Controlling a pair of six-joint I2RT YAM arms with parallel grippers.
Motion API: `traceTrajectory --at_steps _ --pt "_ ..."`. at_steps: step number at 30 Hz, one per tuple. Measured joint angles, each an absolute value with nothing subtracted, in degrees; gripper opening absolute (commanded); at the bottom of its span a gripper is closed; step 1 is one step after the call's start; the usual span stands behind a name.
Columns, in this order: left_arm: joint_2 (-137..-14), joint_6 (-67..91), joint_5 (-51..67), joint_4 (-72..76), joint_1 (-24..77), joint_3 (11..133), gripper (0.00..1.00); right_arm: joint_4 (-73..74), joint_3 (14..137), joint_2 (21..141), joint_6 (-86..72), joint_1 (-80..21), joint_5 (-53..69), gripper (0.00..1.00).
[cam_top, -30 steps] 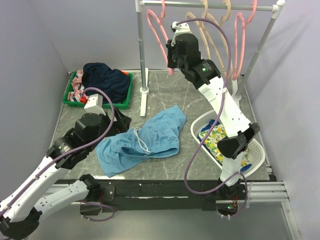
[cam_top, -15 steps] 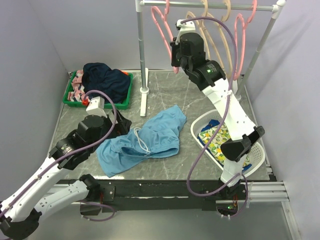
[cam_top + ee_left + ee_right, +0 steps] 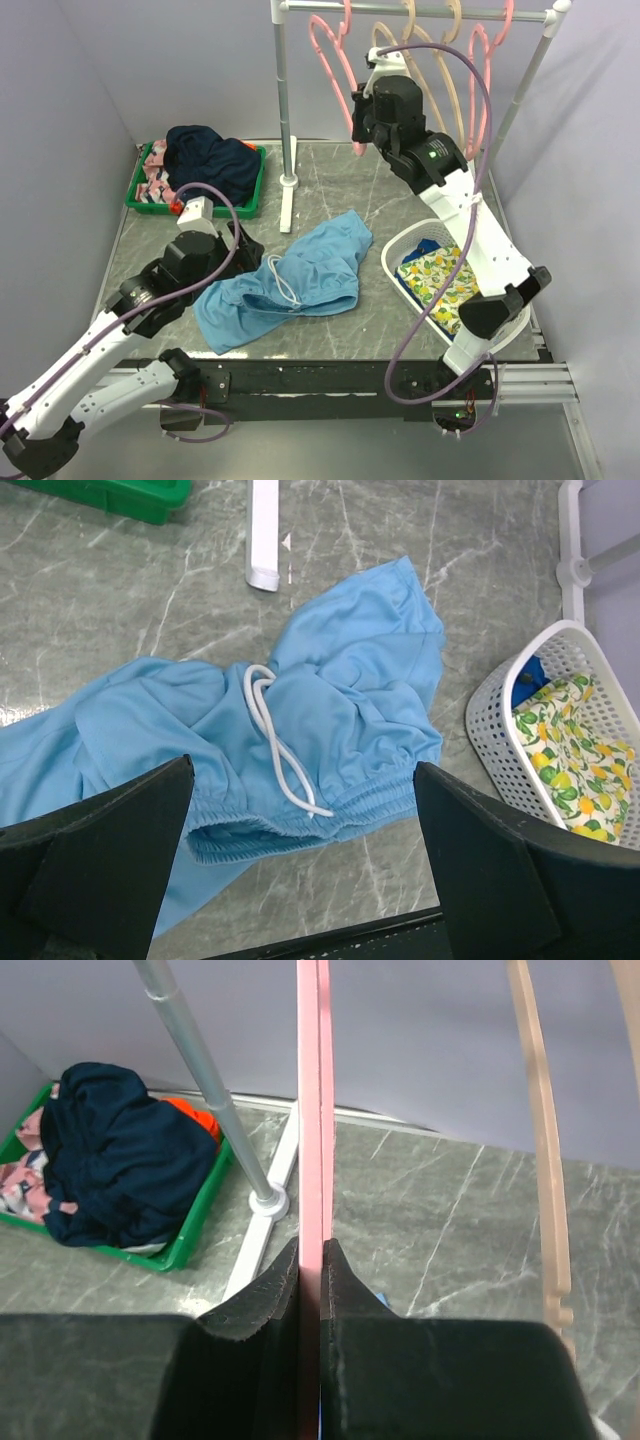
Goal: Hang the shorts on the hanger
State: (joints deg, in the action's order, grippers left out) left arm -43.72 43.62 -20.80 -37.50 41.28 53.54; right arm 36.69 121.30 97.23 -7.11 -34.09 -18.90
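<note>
The waistband's upper edge stands open from the lower, so my left gripper should lower to the waistband's gathered end (image 3: 252, 302) (image 3: 207, 822), below and to its left in the wrist view.
The sky-blue shorts (image 3: 290, 280) lie crumpled on the marble table, white drawstring (image 3: 272, 730) on top; they lie in the middle of the left wrist view (image 3: 330, 710), with table, tray and basket around them. My left gripper (image 3: 238, 245) hovers open just left of the shorts, its wide-apart fingers (image 3: 100, 860) framing the waistband. My right gripper (image 3: 358, 115) is raised at the rail and shut on the lower side of a pink hanger (image 3: 330, 55), whose hook is still over the rail. In the right wrist view the pink bar (image 3: 309, 1110) runs straight up from between the closed jaws.
A white clothes rack (image 3: 285, 110) stands at the back with tan hangers (image 3: 420, 50) and a second pink hanger (image 3: 485, 70). A green tray (image 3: 140, 195) holds a dark navy garment (image 3: 210, 160). A white basket (image 3: 400, 250) holds lemon-print cloth (image 3: 440, 285).
My right gripper has shifted right along the rail, dragging the pink hanger with it. My left gripper has eased slightly down toward the shorts, which have not moved.
</note>
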Motion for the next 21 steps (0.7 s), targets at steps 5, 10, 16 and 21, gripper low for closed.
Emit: traceTrajectory --at_steps 5,10,16,21 --pt "-44.7 46.1 -21.6 -37.1 40.9 51.0 0.85 36.7 116.0 92.0 -8.9 -34.7 -18.7 0.00" --pt "-44.3 50.9 -22.7 -37.2 40.8 44.7 0.66 36.8 107.3 83.5 -11.2 -38.0 -18.5 0.00" --pt "-37.4 59.3 -24.4 -38.4 40.8 34.6 0.53 38.2 85.1 64.9 -16.6 -48.8 -17.7 0.00" --pt "-31.9 62.6 -24.8 -36.2 40.8 27.3 0.50 44.8 70.7 49.4 -23.4 -56.5 -13.4 0.00"
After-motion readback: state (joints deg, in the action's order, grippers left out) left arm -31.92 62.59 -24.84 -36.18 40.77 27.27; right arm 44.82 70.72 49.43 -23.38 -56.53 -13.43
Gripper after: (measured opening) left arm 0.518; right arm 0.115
